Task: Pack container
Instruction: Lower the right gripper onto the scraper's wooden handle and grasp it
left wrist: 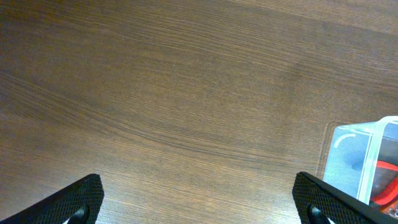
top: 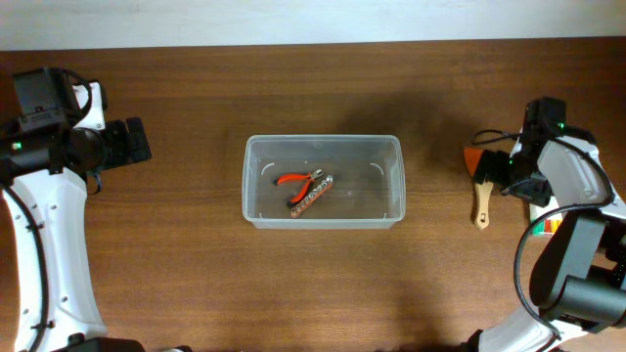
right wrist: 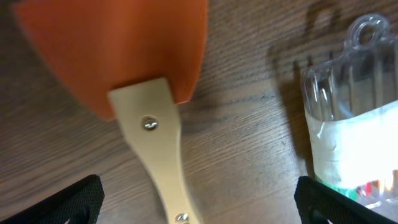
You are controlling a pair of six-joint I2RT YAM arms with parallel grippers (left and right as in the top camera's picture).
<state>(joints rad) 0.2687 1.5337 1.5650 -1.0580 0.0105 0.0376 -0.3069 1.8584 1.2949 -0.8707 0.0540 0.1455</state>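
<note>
My right gripper is going down and to the left in the overhead view next, onto the spatula's pale wooden handle. That narrow part of the spatula fits between my fingers.
The clear plastic container stands mid-table and holds red-handled pliers and a metal multi-tool. Its corner shows in the left wrist view. An orange spatula with a pale wooden handle lies right of the container; in the right wrist view its handle runs between my right fingers. My right gripper is open, low over the handle, in the overhead view too. My left gripper is open and empty over bare wood, at far left in the overhead view.
A small clear pack of coloured markers lies just right of the spatula, partly under the right arm in the overhead view. The table's far edge meets a white wall at the top.
</note>
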